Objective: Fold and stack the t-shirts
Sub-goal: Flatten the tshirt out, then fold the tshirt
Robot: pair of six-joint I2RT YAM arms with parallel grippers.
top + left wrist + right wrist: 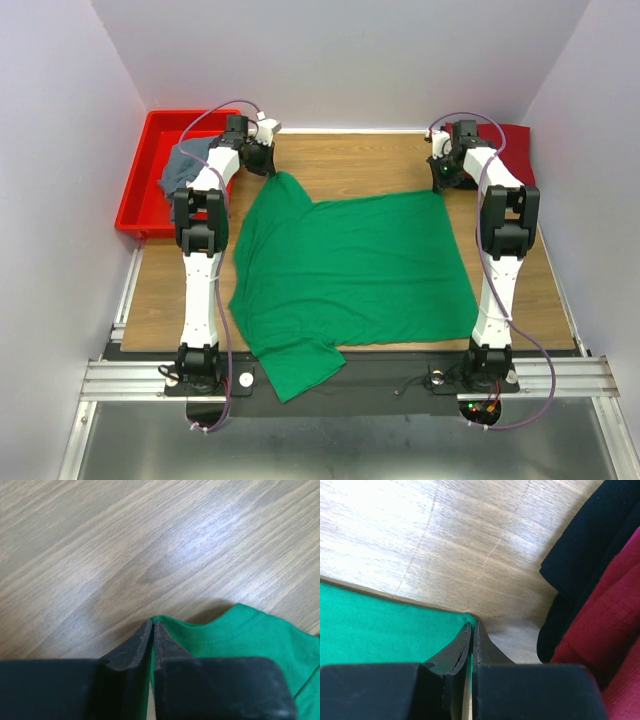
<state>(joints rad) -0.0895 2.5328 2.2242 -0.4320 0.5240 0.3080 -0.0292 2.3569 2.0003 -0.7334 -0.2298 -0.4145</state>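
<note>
The green t-shirt is spread flat at its side edge [447, 233]. My right gripper should next move up, then back over that edge, and let go of the t-shirt's held corner.
The bright green t-shirt [350, 270] lies spread across the wooden table, one sleeve hanging over the near edge. My left gripper [272, 166] is at the shirt's far left corner, and in the left wrist view this gripper [152, 626] is shut on the green cloth [240, 640] beside the sleeve hem. My right gripper [441, 182] is at the far right corner; up close, it [471, 628] is shut on the shirt's edge [380, 625]. A black t-shirt [590, 545] and a dark red t-shirt [612, 615] lie just right of it. The grey-blue t-shirt [185, 165] sits in the bin.
A rigid red plastic bin [140, 195] stands at the far left, on the table [340, 160]. The dark red t-shirt [516, 142] lies in the far right corner. White walls close in on three sides. The arm bases stand on a metal rail [350, 380] at the near edge.
</note>
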